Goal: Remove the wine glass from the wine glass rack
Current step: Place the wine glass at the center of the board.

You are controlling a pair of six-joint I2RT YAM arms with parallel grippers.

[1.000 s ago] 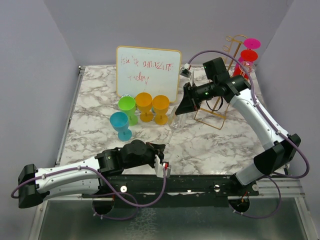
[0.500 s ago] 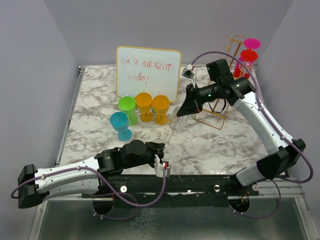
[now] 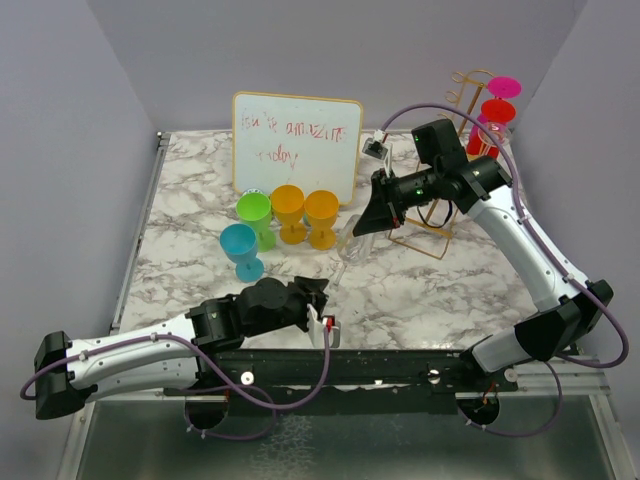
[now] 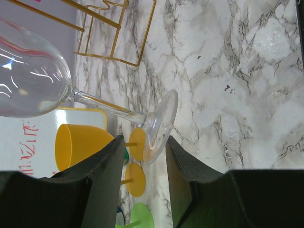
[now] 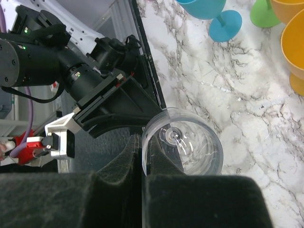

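My right gripper carries the clear wine glass below and left in the top view to the bare marble by the blue cup next, lowers it and releases.
A clear wine glass [image 3: 356,240] hangs tilted above the table, bowl up and foot toward the front. My right gripper [image 3: 373,222] is shut on the bowl's rim [image 5: 151,137], one finger inside and one outside. The gold wire wine glass rack [image 3: 462,96] stands at the back right behind the right arm, with a red glass [image 3: 497,110] and a pink glass [image 3: 504,86] on its hooks. My left gripper [image 3: 322,293] is open near the front edge. In the left wrist view the glass's foot [image 4: 161,124] sits just ahead of the gap between its fingers [image 4: 107,166].
A blue cup [image 3: 240,248], a green cup [image 3: 255,212] and two orange cups [image 3: 288,208] stand at centre left in front of a whiteboard [image 3: 296,140]. The rack's rectangular base [image 3: 425,238] lies on the marble top. Walls close in at left, back and right.
The right arm has carried the glass very slightly toward the front, keeping it tilted. The left gripper has risen slightly and begun to open.
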